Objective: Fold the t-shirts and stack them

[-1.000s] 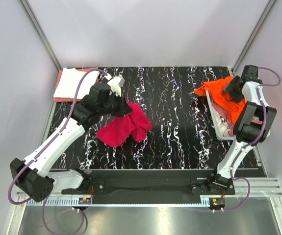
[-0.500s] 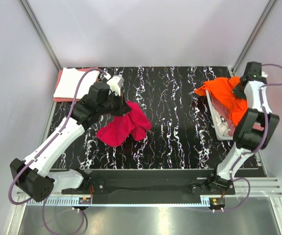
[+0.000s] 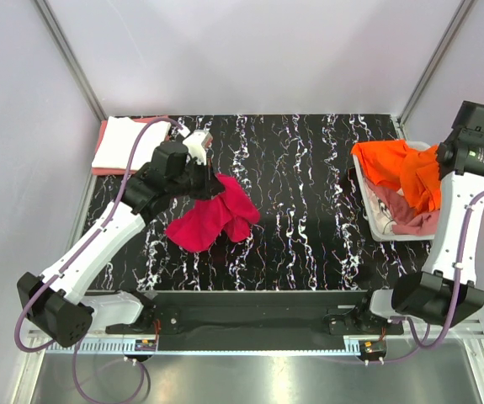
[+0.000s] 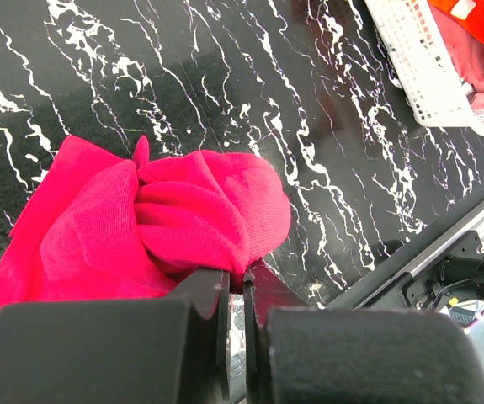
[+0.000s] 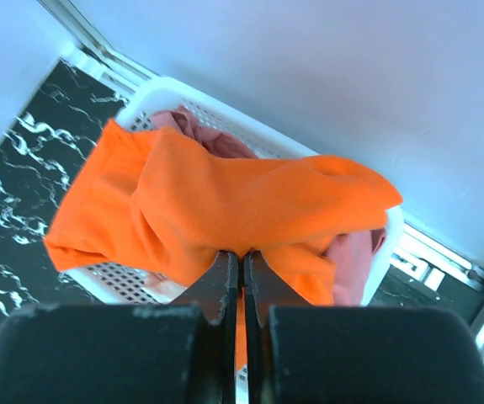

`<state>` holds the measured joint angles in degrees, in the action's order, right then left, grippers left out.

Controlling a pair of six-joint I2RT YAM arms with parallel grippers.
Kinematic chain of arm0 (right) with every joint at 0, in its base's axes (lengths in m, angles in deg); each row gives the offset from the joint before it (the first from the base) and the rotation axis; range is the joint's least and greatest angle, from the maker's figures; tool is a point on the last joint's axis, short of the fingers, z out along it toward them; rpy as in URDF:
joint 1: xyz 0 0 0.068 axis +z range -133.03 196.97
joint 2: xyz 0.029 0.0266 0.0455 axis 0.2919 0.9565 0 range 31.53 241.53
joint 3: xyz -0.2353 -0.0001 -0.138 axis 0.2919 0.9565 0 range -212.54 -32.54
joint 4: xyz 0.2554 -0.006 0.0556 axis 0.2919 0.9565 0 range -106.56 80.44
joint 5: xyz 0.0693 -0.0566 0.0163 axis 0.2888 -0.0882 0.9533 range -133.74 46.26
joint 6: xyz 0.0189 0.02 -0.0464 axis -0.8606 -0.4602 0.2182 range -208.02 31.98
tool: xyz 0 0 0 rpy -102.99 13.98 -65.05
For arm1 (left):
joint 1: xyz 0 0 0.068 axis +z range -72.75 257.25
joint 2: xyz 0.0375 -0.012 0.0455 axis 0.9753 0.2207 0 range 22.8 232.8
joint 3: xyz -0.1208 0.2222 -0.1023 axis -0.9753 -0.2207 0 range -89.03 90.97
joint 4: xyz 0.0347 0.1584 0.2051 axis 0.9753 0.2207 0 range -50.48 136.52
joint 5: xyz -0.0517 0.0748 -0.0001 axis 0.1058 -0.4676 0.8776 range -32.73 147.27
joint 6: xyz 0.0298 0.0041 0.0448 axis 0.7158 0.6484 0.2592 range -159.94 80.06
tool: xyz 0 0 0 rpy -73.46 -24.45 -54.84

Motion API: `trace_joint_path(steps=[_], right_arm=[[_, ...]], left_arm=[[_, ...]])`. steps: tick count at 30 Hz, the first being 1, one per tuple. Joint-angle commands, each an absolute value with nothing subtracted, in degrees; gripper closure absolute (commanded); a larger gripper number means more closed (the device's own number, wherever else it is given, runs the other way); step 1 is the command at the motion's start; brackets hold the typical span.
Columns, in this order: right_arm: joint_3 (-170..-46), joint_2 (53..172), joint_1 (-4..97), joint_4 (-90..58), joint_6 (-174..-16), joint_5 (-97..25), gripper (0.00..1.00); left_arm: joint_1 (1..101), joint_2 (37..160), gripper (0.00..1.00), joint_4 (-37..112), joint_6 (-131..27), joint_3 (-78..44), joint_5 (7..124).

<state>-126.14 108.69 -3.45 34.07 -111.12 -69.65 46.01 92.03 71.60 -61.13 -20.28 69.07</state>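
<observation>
The left gripper should next pull the t-shirt's fold outward and toward the basket's side, then let go of it, because the crimson-red t-shirt (image 3: 215,215) lies crumpled.
A crumpled crimson-red t-shirt (image 3: 215,215) (image 4: 166,219) lies left of the table's middle, one edge lifted by my left gripper (image 3: 210,181) (image 4: 236,282), which is shut on it. My right gripper (image 3: 444,160) (image 5: 241,257) is shut on a bright orange t-shirt (image 3: 397,168) (image 5: 225,206) and holds it raised above the white basket (image 3: 376,220) (image 5: 174,91). A salmon-pink t-shirt (image 3: 406,215) (image 5: 355,257) lies in that basket. A folded white t-shirt (image 3: 128,141) rests on a folded pink one (image 3: 107,171) at the back left corner.
The black marbled table (image 3: 309,219) has a metal rail (image 3: 309,324) along its near edge. Grey walls close in the back and both sides. The basket stands at the right edge, close to the right arm.
The right gripper shut on the orange t-shirt and rose to the right, lifting part of it while the rest stayed on the basket, and uncovering more of the salmon-pink one. The left arm and red t-shirt stayed put.
</observation>
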Motion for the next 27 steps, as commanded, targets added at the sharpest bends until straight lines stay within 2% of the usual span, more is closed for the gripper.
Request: trace_joint_path(steps=[1, 5, 9, 10, 12, 14, 16, 17, 20, 22, 25, 26, 27], right_arm=[[-128.3, 110.8, -3.5, 34.8, -109.7, -71.0, 1.00], [-124.7, 110.5, -3.5, 32.1, -111.1, -71.1, 1.00], [-118.2, 115.0, -3.5, 25.5, -110.7, -59.9, 0.93], [-118.1, 117.0, -3.4, 25.7, -110.6, -57.6, 0.79], [-121.7, 123.3, -3.4, 29.7, -109.9, -56.0, 0.61], [-124.0, 124.2, -1.9, 33.6, -110.0, -57.0, 0.47], [-125.1, 121.9, -0.4, 33.5, -110.4, -56.4, 0.40], [-125.8, 119.4, 1.7, 34.2, -110.8, -55.9, 0.33], [-126.8, 114.9, 7.5, 35.1, -111.3, -52.6, 0.30], [-124.4, 113.3, 10.3, 34.5, -111.4, -44.4, 0.32], [-114.0, 108.4, 16.6, 27.2, -112.1, -30.1, 0.36], [-110.4, 104.8, 17.3, 20.8, -114.1, -27.2, 0.37], [-103.3, 102.9, 20.5, 17.7, -115.1, -23.9, 0.37]], left_arm=[[46.2, 91.3, 1.00, 68.3, -60.7, -20.4, 70.1], [46.2, 91.1, 1.00, 68.2, -60.5, -20.5, 69.7], [46.2, 92.3, 1.00, 68.1, -60.9, -19.6, 70.2], [46.4, 92.8, 1.00, 68.1, -61.3, -19.2, 70.6], [46.3, 93.3, 1.00, 68.1, -62.0, -18.2, 72.2], [46.3, 94.3, 1.00, 68.0, -62.4, -16.4, 73.2], [46.3, 96.7, 1.00, 67.9, -63.4, -14.6, 74.1], [46.3, 97.7, 0.98, 67.9, -63.8, -12.5, 75.5], [46.3, 102.3, 0.97, 67.6, -65.5, -8.1, 80.2], [47.4, 105.6, 1.00, 67.6, -65.7, -5.7, 83.8], [50.3, 106.6, 1.00, 67.6, -67.2, -3.3, 88.4], [51.2, 106.6, 1.00, 67.7, -67.1, -3.3, 90.4], [53.1, 106.8, 0.90, 67.8, -66.9, -3.4, 91.5]])
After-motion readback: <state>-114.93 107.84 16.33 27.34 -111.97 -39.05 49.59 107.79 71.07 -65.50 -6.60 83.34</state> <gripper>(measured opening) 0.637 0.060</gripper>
